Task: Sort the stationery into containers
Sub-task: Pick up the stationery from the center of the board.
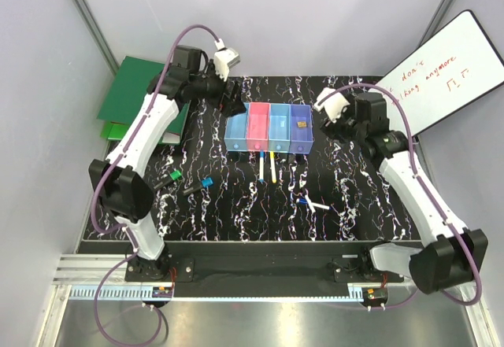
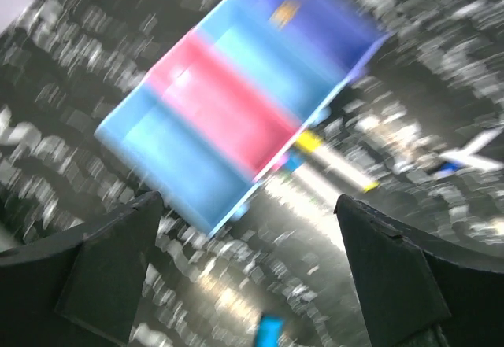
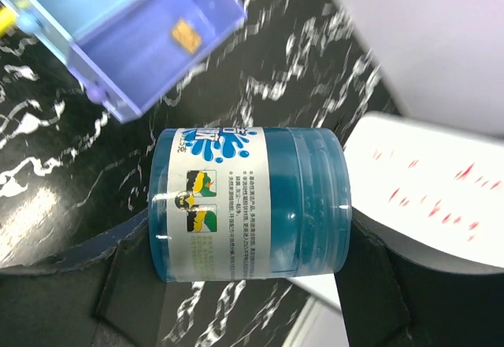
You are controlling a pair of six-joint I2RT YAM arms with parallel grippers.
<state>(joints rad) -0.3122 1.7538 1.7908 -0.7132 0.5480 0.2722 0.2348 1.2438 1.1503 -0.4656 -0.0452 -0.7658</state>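
I will move my right gripper to the left in the top view and up, to meet my left gripper, and release the jar to it, since my left gripper is open and empty.
The four joined bins point(image 1: 268, 127) stand at the back middle: light blue, pink, light blue, violet. They show blurred in the left wrist view point(image 2: 236, 103). The violet bin point(image 3: 150, 44) holds a small yellow piece point(image 3: 187, 35). My right gripper point(image 1: 334, 123) is just right of the violet bin, shut point(image 3: 248, 241) on a round blue jar with a white label point(image 3: 248, 205). My left gripper point(image 1: 228, 95) hangs open and empty point(image 2: 248, 201) behind the bins' left end. Two white pens point(image 1: 267, 166), a blue-white item point(image 1: 311, 204), a green marker point(image 1: 168, 178) and a small blue piece point(image 1: 206, 183) lie loose in front.
A large green ring binder point(image 1: 142, 99) lies at the back left beside the left arm. A whiteboard with red writing point(image 1: 445, 75) leans at the back right, close behind the right gripper, and also shows in the right wrist view point(image 3: 433, 182). The mat is black marble-patterned point(image 1: 236, 213).
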